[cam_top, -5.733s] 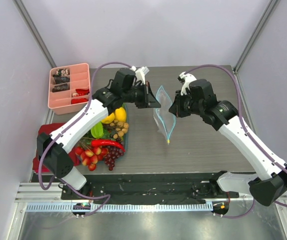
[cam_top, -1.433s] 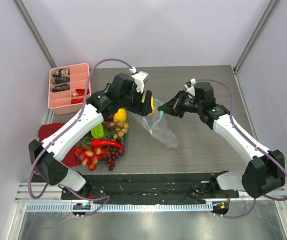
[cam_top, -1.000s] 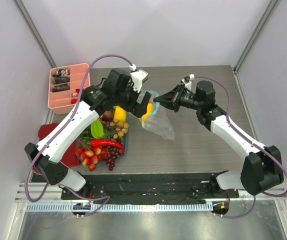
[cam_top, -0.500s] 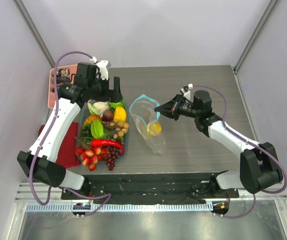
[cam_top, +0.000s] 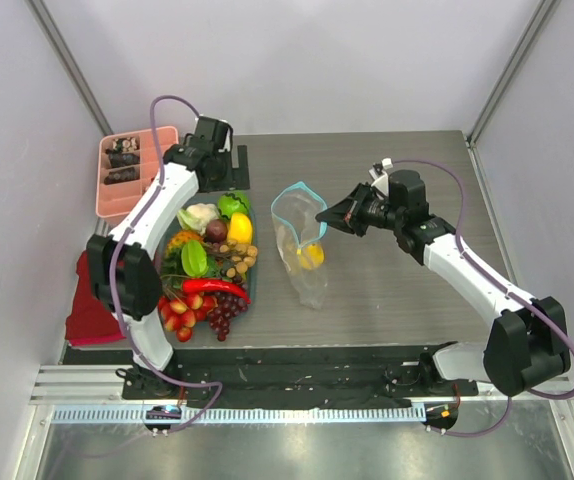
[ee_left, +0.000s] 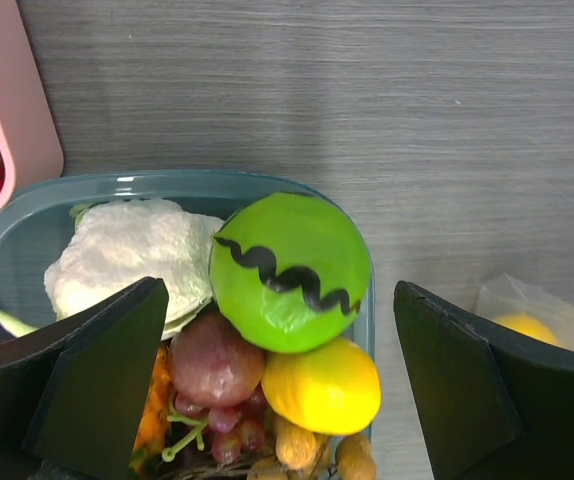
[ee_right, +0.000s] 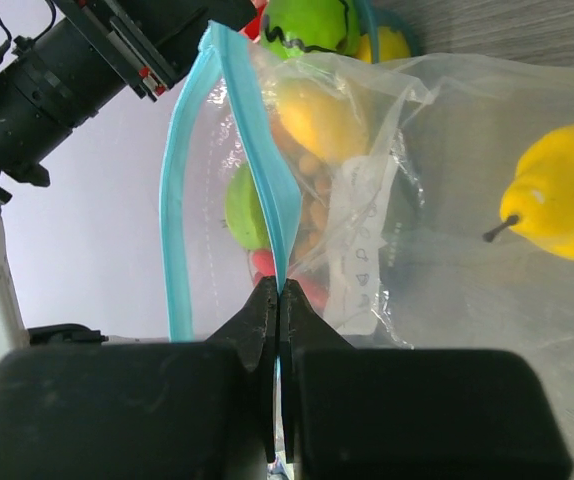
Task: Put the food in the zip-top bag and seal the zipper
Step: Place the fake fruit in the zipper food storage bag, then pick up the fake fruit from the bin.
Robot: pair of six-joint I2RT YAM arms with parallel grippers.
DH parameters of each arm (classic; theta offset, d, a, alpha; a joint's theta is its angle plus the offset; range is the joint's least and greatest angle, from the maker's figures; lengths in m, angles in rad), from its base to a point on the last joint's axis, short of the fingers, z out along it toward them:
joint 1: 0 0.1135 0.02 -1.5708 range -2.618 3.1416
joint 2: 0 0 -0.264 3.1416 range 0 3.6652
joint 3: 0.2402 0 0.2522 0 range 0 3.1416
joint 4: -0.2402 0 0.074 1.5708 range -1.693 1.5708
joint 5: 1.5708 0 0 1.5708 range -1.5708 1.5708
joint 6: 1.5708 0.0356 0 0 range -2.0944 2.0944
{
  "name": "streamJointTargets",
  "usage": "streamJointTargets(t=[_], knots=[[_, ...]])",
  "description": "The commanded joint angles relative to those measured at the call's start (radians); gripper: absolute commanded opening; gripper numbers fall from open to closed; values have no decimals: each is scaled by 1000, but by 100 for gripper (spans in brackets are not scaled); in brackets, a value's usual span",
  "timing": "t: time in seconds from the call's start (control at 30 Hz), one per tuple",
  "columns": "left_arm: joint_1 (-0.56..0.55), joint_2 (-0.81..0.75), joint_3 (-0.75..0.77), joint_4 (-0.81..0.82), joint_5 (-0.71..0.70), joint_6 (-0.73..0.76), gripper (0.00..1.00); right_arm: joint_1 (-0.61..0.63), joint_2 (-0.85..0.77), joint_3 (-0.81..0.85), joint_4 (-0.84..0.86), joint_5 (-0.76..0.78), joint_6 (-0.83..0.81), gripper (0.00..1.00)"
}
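My left gripper lowers its open fingers around the round body of the green toy watermelon (cam_top: 233, 204) (ee_left: 289, 257) next and closes them, since it lies below, between them.
The zip-top bag (cam_top: 303, 262) stands in mid-table with its mouth held open; its teal zipper (cam_top: 297, 192) forms a loop. A yellow fruit (cam_top: 310, 256) lies inside it. My right gripper (cam_top: 323, 215) is shut on the zipper's right edge (ee_right: 252, 130), pinching it at the gripper's tips (ee_right: 279, 295). The yellow fruit (ee_right: 567, 195) shows through the clear bag (ee_right: 447, 260). The food (cam_top: 207, 262) is heaped in a teal container (ee_left: 167, 181). My left gripper (ee_left: 282, 400) hangs open and empty over the container's far end, above a green toy watermelon and a lemon (ee_left: 322, 385).
A pink divided tray (cam_top: 137, 180) sits at the far left, close to my left wrist. A dark red cloth (cam_top: 87, 312) lies by the table's left edge, beside the container. Walls enclose the table on three sides.
My left gripper has drawn away from the bag to the food container, leaving the yellow fruit inside the bag. The right gripper keeps its hold on the zipper.
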Motion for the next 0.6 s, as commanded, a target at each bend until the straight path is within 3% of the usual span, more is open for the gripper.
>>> streamJointTargets(t=[0.0, 0.57], knots=[[-5, 27, 53, -1, -65, -62, 100, 2, -24, 37, -31, 29, -41, 1], [-12, 122, -28, 5, -12, -97, 97, 2, -1, 26, -18, 24, -46, 1]])
